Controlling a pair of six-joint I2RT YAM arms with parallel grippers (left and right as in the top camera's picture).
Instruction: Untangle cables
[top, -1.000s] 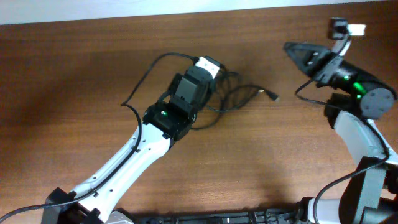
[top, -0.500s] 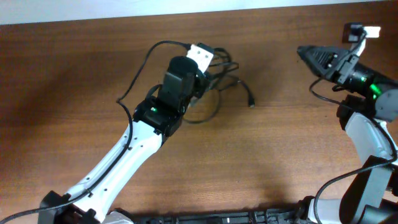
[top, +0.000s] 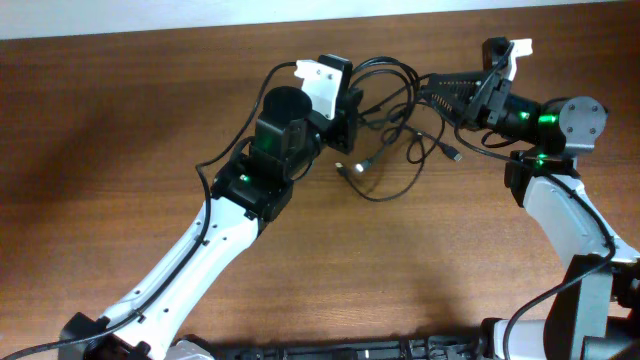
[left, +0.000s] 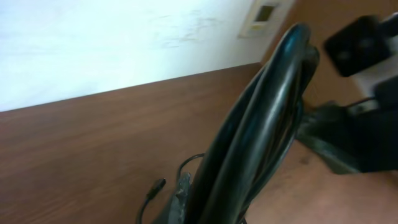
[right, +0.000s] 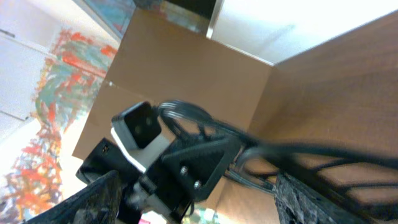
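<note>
My left gripper draws back slightly and turns a little next, then opens there, since the thick bundle hangs bunched over the wooden table.
A tangle of black cables (top: 392, 112) hangs over the wooden table (top: 120, 150), with loose plug ends (top: 346, 170) trailing below it. My left gripper (top: 348, 104) is shut on a thick bundle of the cables (left: 261, 124), which fills the left wrist view; one finger (left: 181, 191) shows beside it and the other is hidden. My right gripper (top: 432, 88) reaches in from the right with its jaws wide apart at the tangle's right side. In the right wrist view its fingers (right: 93, 202) flank the left gripper's head, and a cable strand (right: 311, 152) crosses between them.
A second plug end (top: 455, 154) lies on the wood to the right of the tangle. The table's far edge meets a white wall (top: 200, 15). Both arms' bases stand at the table's near edge.
The left gripper has lifted the cable bundle and the loops have spread out. The right arm has swung left from the far corner to the tangle, and its jaws have opened.
</note>
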